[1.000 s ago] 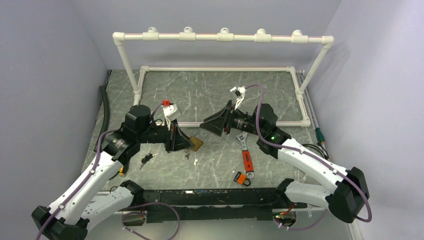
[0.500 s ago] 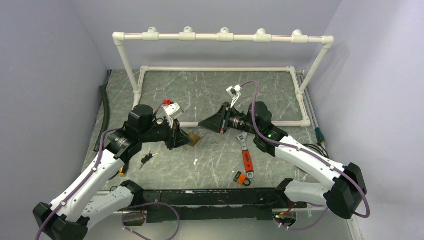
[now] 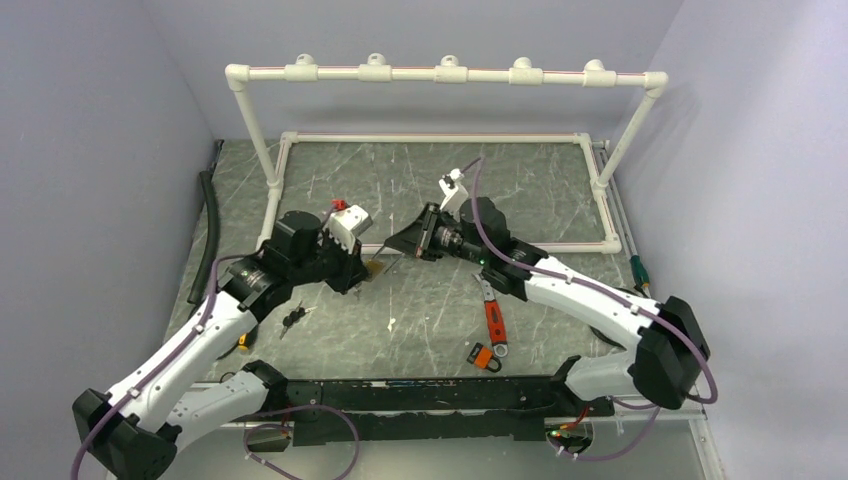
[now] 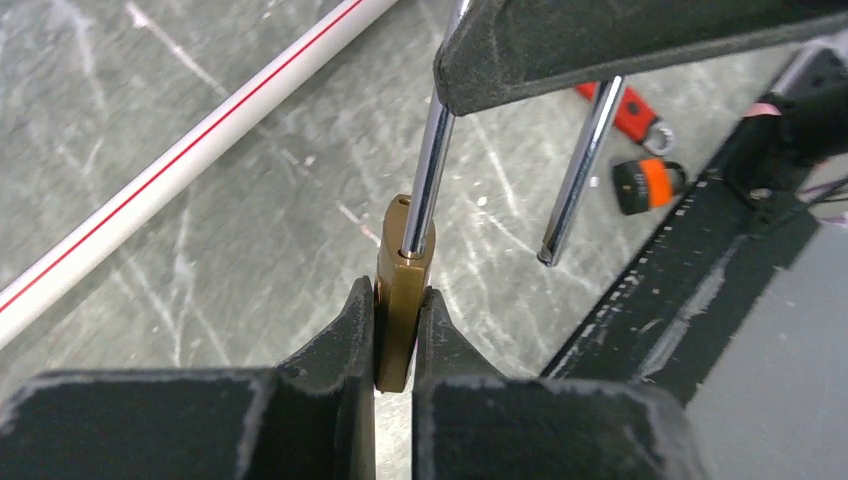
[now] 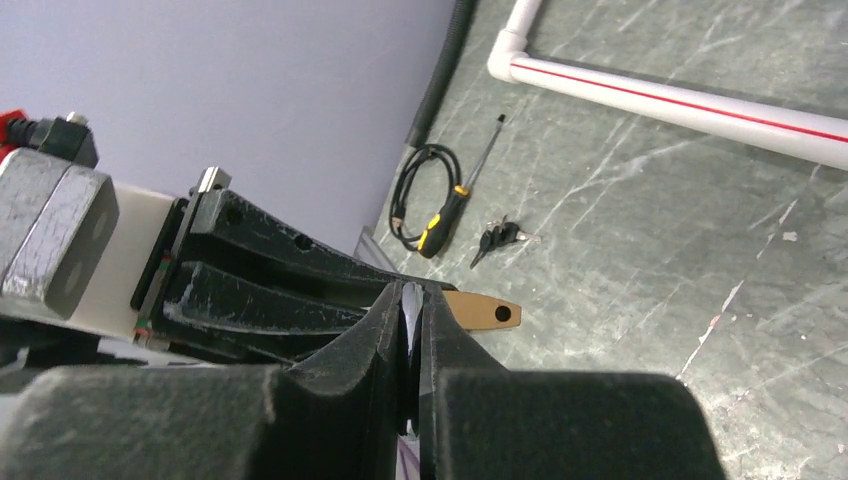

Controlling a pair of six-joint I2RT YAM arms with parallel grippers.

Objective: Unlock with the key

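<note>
My right gripper holds the padlock, whose shackle already stands swung open, so it will next lower the padlock onto the clear tabletop between the keys and the wrench and release it.
A brass padlock hangs above the table, its body pinched edge-on in my shut left gripper. Its steel shackle stands swung open: one leg sits in the body and the other leg ends free. The top of the shackle runs into my right gripper, which is shut on it, beside the brass body. From above, the left gripper and right gripper meet at the padlock. A bunch of black-headed keys lies on the table to the left.
A red-handled wrench and a small orange padlock lie at the front right. A white pipe frame stands at the back. A yellow-black screwdriver and a coiled cable lie left. A black rail runs along the front.
My right gripper has moved left with the padlock, still shut on its shackle. The left gripper has carried the padlock a little up and to the left.
</note>
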